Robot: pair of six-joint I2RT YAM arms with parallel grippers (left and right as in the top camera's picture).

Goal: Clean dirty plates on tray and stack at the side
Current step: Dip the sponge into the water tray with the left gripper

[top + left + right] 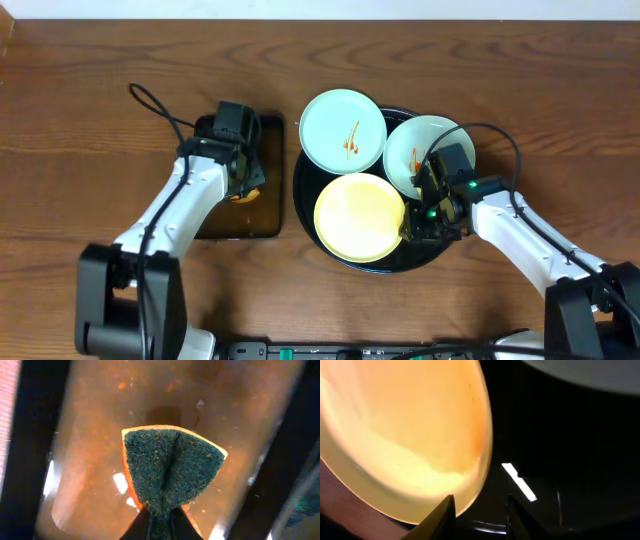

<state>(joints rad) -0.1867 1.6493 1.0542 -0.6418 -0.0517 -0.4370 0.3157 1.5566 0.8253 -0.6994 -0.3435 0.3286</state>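
The sponge (172, 467) hangs just over the dark tray's wet bottom. Next, I should move my left gripper down a little, almost straight down, and open its fingers there.
The round black tray (306, 190) holds three plates. A mint-blue plate (335, 125) with a sauce streak lies at its back left. A second mint-blue plate (412, 140) with sauce lies at the back right, partly under my right arm. The pale yellow plate (358, 216) lies at the front. My right gripper (408, 228) is open at the yellow plate's right edge. In the right wrist view the jaws (481, 506) are low over the tray (560, 435), with the yellow plate's (405, 435) rim at the left finger. My left gripper (245, 186) is shut on a sponge (172, 467).
A dark rectangular tray (225, 225) lies left of the round tray, and the sponge is held just over its wet brownish floor (90, 460). Bare wooden table (90, 150) surrounds both trays. A cable (155, 103) loops behind my left arm.
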